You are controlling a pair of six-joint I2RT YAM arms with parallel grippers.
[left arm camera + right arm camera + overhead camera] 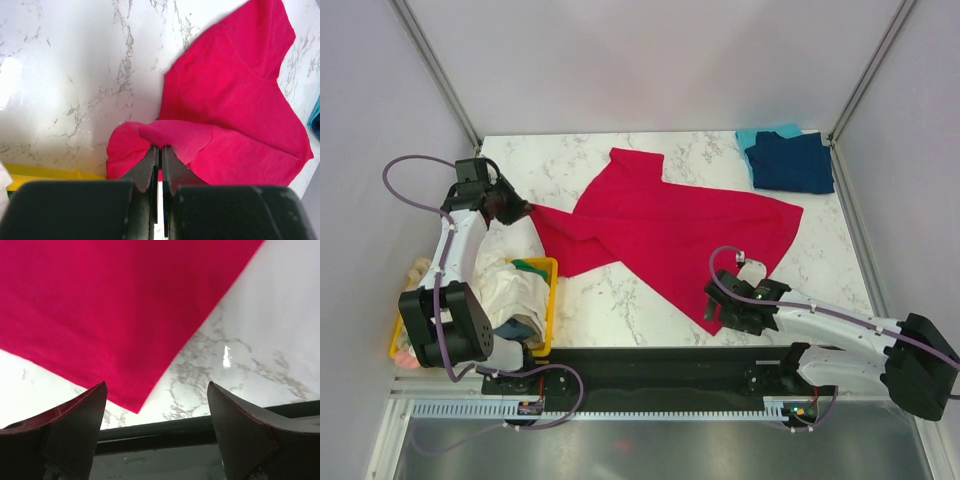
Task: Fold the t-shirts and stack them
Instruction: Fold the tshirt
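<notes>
I will move my right gripper to the left in the top view next, onto the shirt's near corner, because that corner is off-center between its open fingers.
A crimson red t-shirt [660, 225] lies spread across the marble table [610, 300], partly rumpled. My left gripper [515, 210] is shut on a bunched fold at the shirt's left end [165, 137]. My right gripper [720, 312] is open at the shirt's near corner [132, 402], which lies flat between its spread fingers [80, 415] and just beyond them, with nothing held. A folded navy blue t-shirt [792, 162] rests on a teal one [760, 137] at the far right corner.
A yellow bin [545, 300] at the near left holds cream and green garments [510, 285]. The table's near edge is a black rail [650, 365], seen close under the right gripper [160, 432]. Grey walls enclose the table.
</notes>
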